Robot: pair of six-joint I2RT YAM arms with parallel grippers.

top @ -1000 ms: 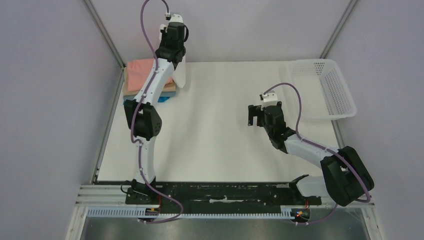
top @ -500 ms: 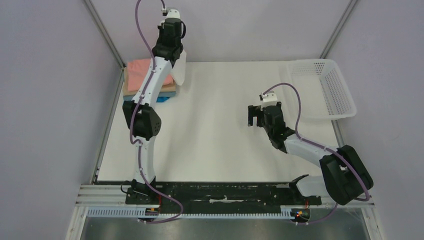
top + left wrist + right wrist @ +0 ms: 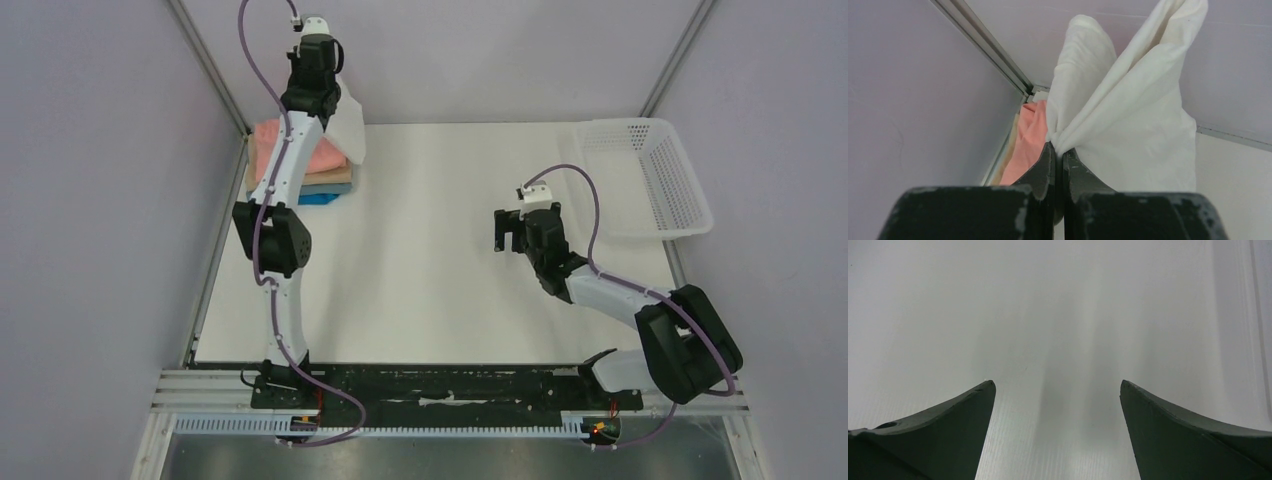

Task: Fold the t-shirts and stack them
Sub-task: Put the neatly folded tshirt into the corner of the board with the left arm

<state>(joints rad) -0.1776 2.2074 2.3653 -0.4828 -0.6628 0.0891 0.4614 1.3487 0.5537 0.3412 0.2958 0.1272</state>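
Observation:
I will lower my left gripper onto the pink t-shirt's edge by the side and release the white t-shirt there, because it still hangs above the stack.
A white t-shirt hangs bunched from my left gripper, held up at the back left of the table. In the left wrist view the jaws are shut on a pinch of the white t-shirt at the gripper's tip. Below it lies a stack of folded t-shirts: salmon pink on top, then tan, then grey-blue, then bright blue. The pink shirt also shows just left of the fingers. My right gripper hovers open over bare table right of centre, with nothing between its fingertips.
A white plastic mesh basket stands at the back right corner. Walls and metal frame posts close in the table at the back and the sides. The left arm's cable loops above the stack.
My left arm has swung left and back, carrying the hanging white t-shirt from beside the stack to over its right part. The right arm has hardly moved.

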